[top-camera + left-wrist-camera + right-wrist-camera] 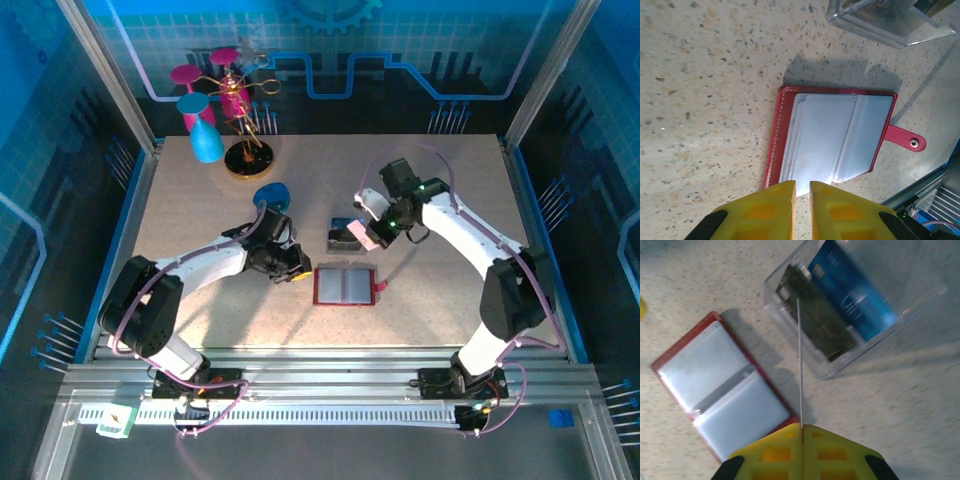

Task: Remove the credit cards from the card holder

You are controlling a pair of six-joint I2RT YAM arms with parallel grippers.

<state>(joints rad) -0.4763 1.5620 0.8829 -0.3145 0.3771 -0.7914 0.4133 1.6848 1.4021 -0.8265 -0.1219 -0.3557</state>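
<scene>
My right gripper should swing outward, turn and go down to release the card in the tray's empty far slot [345,208] [892,277], outward and below, since nearer slots are full.
The red card holder [345,285] lies open and flat on the speckled table, its grey-blue pockets [835,135] up and its snap tab [905,140] pointing right. My left gripper [801,186] sits at the holder's left edge, its fingers a narrow gap apart with nothing between them. My right gripper [802,426] is shut on a thin credit card [800,360] seen edge-on; it looks pinkish from above [368,235], beside the clear tray [345,238]. In the tray [840,367] lie a blue card [850,290] and a dark card [815,320]. The holder [720,390] lies in front of the held card.
A blue goblet [270,194] stands behind the left arm. At the back left stand the blue goblet [205,140] and a magenta-and-gold ornament stand [245,150]. Metal frame rails run along the table's sides and near edge.
</scene>
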